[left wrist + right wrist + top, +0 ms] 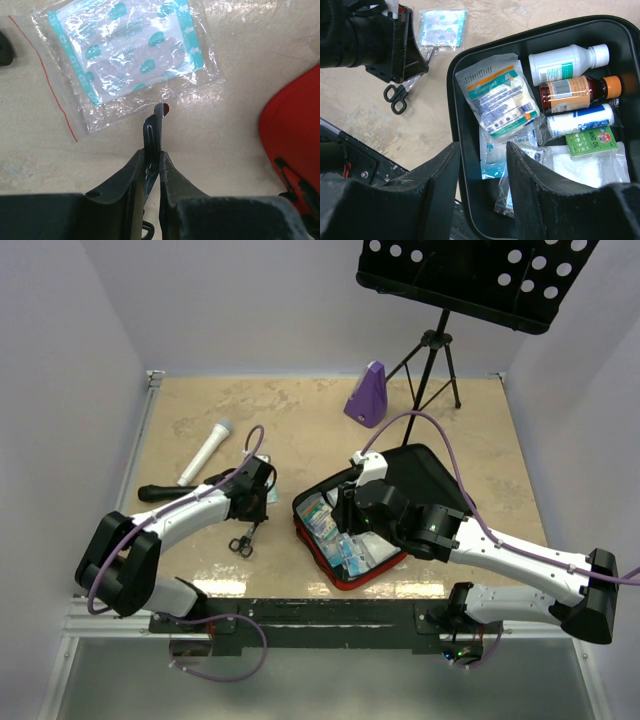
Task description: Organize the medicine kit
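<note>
The kit's packets lie past its red rim, to the left gripper's right in the top view. The left gripper will next lift the scissors [159,117] over the rim, lower them and let go.
The medicine kit [425,475] lies open at the table's front centre, red rim, black lining. In the right wrist view its black wall [457,115] holds a white bottle [565,60], a brown bottle [575,92], a white roll, a green box [592,141] and several packets [497,97]. My right gripper [482,147] is open and empty, astride the kit's left wall; it also shows from above [342,515]. My left gripper [152,152] is shut on the blades of black scissors [159,117], left of the kit. The scissors' handles [242,542] hang below it.
A clear packet of plasters [130,55] lies on the table just ahead of the left gripper. A purple metronome [367,395] and a music stand [440,350] are at the back. A white microphone [205,452] and a black handle [160,490] lie at the left.
</note>
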